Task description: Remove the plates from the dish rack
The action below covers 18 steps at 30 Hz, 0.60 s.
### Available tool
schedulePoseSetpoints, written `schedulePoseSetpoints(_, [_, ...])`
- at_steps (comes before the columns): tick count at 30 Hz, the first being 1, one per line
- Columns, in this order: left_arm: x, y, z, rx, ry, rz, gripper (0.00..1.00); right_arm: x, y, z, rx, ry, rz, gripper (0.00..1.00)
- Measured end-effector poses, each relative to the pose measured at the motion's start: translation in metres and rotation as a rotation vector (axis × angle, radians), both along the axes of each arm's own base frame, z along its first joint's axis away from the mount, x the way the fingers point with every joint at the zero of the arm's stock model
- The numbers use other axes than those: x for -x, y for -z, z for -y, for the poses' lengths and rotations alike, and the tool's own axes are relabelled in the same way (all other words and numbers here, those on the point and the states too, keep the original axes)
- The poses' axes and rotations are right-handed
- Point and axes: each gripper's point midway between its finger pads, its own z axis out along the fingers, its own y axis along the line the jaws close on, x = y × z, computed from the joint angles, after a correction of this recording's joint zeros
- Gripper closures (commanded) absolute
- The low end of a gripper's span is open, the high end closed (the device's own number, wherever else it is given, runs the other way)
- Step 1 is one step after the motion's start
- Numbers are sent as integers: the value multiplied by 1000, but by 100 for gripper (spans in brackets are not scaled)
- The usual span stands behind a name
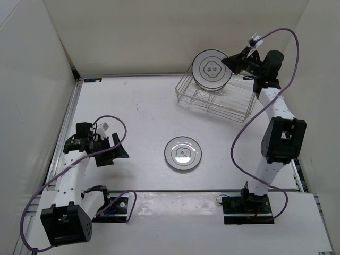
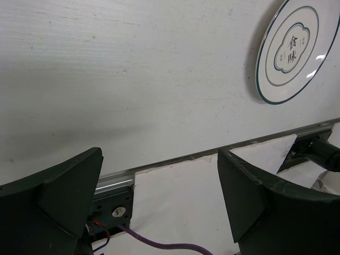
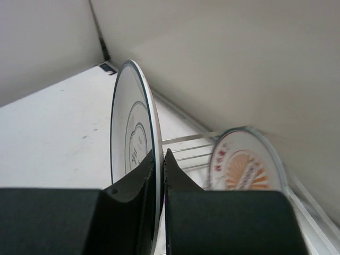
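Observation:
The matching flat plate lies below my right gripper, back and to its left in the top view. I should draw back and down next and release on top of it.
My right gripper is shut on the rim of a white plate with grey rings and holds it upright above the left end of the wire dish rack. In the right wrist view the fingertips pinch that plate's edge. An orange-patterned plate stands upright in the rack behind it. I cannot make it out in the top view. A second white ringed plate lies flat on the table's middle and shows in the left wrist view. My left gripper is open and empty at the near left.
White walls enclose the table on three sides, close behind the rack. A metal rail and a white sheet run along the table's near edge. Purple cables loop beside each arm.

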Motion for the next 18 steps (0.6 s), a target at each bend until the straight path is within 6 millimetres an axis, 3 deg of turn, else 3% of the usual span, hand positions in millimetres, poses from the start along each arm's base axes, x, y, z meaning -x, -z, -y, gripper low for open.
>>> schedulePoseSetpoints(4, [1, -3, 3, -22, 36, 12, 0, 61, 7, -16, -43, -44, -88, 100])
schedulePoseSetpoints(6, [0, -6, 4, -38, 48, 29, 0, 100, 14, -35, -55, -82, -140, 100])
schedulePoseSetpoints(10, [-2, -8, 4, -63, 54, 56, 0, 186, 43, -85, -52, -214, -297, 100])
schedulePoseSetpoints(12, [-4, -7, 4, -72, 54, 60, 0, 225, 63, -100, -40, -270, -388, 100])
schedulePoseSetpoints(14, [-4, -8, 6, -73, 57, 64, 0, 252, 88, -104, -27, -288, -484, 100])
schedulePoseSetpoints(18, [-5, -5, 9, -68, 65, 67, 0, 279, 138, -101, 2, -259, -658, 100])
